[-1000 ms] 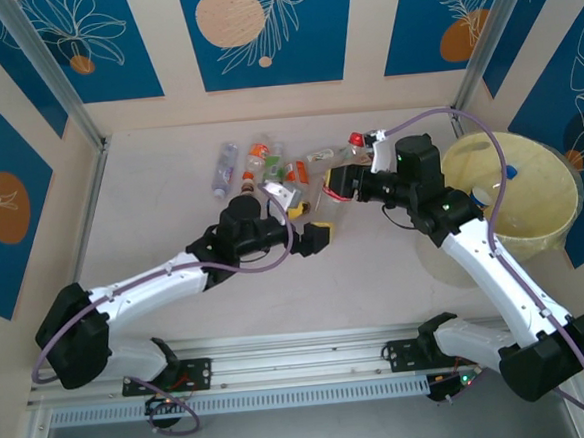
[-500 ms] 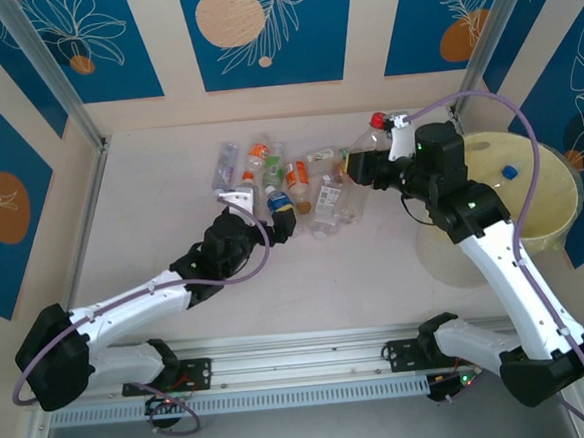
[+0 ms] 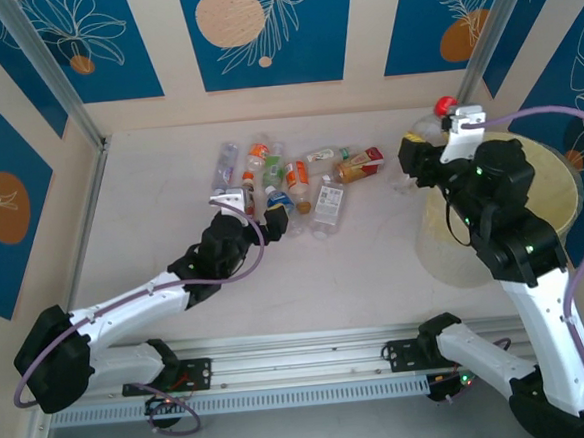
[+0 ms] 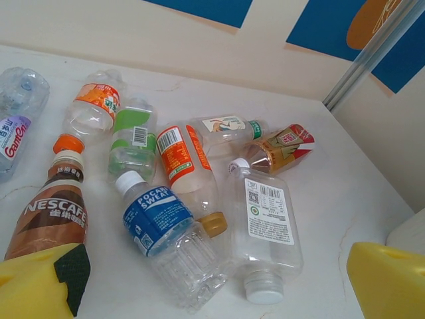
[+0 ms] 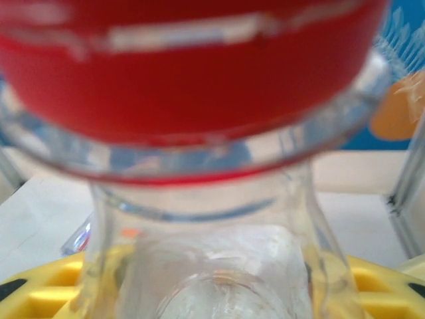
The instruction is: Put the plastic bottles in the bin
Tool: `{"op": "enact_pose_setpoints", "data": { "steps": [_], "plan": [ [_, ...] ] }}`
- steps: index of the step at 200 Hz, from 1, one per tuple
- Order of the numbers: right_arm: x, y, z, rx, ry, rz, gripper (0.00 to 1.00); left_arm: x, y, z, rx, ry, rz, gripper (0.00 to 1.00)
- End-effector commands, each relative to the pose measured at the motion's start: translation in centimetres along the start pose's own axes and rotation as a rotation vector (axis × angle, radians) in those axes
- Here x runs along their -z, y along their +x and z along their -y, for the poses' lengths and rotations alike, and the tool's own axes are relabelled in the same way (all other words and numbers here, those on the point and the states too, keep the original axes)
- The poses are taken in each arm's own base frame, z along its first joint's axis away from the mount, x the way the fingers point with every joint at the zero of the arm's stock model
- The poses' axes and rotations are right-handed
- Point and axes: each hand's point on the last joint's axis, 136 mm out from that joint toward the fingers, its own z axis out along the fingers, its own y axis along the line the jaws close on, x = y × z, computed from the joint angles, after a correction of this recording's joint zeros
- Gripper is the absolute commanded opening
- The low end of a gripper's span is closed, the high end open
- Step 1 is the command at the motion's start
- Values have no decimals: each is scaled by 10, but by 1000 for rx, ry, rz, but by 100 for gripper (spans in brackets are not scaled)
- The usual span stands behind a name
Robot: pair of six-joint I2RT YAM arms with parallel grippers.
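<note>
My right gripper moves over the bin's opening point(image 3: 548, 178) and then down to let go of the clear red-capped bottle point(image 3: 435, 119) next, as it is still held at the bin's rim.
Several plastic bottles point(image 3: 299, 178) lie in a loose pile at the table's back middle. From the left wrist I see a blue-labelled bottle point(image 4: 156, 219), a clear white-labelled bottle point(image 4: 269, 219), an orange-labelled bottle point(image 4: 182, 163) and a brown Nescafe bottle point(image 4: 56, 212). My left gripper point(image 3: 254, 210) hovers open just in front of them, its yellow fingers point(image 4: 40, 282) wide apart and nothing between them. My right gripper point(image 3: 420, 158) is shut on a clear red-capped bottle point(image 3: 435, 119), held up at the left rim of the pale yellow bin point(image 3: 559, 160). That bottle point(image 5: 212, 252) stands close before the right wrist camera.
A crushed red and gold bottle point(image 4: 285, 146) and a small clear green-capped bottle point(image 4: 222, 126) lie at the pile's back. The back wall point(image 3: 264, 101) is close behind the pile. Bare table point(image 3: 152, 219) lies left of the pile and in front of it.
My right arm has lifted the red-capped bottle off the pile and carried it right to the bin's rim. My left gripper has swung left and back, closer to the pile, still open.
</note>
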Motion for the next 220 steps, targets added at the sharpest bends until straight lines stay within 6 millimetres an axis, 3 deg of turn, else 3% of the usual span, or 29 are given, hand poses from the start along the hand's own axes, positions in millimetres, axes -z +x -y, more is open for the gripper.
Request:
{"op": "enact_pose_setpoints", "data": {
  "steps": [1, 32, 51, 87, 112, 136, 186, 210, 220],
  "plan": [
    [33, -56, 24, 21, 114, 258, 40, -2, 0, -4, 23, -2, 0, 100],
    [58, -81, 45, 62, 217, 404, 40, -4, 3, -6, 36, -7, -11, 100],
    [58, -80, 78, 58, 408, 397, 40, -5, 3, -8, 46, -10, -14, 100],
    [32, -31, 129, -50, 562, 165, 39, -9, 5, -9, 60, -13, -31, 100],
    [30, -6, 175, -94, 720, 84, 43, -12, 8, -6, 58, -5, -56, 100],
    [24, 21, 206, -138, 781, 36, 45, -13, 10, -10, 61, -18, -64, 100],
    [13, 57, 241, -128, 883, 1, 46, -21, 11, -5, 66, -7, -91, 100],
    [1, 83, 248, -167, 879, -58, 53, -25, 13, -4, 69, -2, -107, 100],
    [-5, 94, 249, -186, 870, -101, 61, -26, 14, -3, 74, 1, -111, 100]
  ]
}}
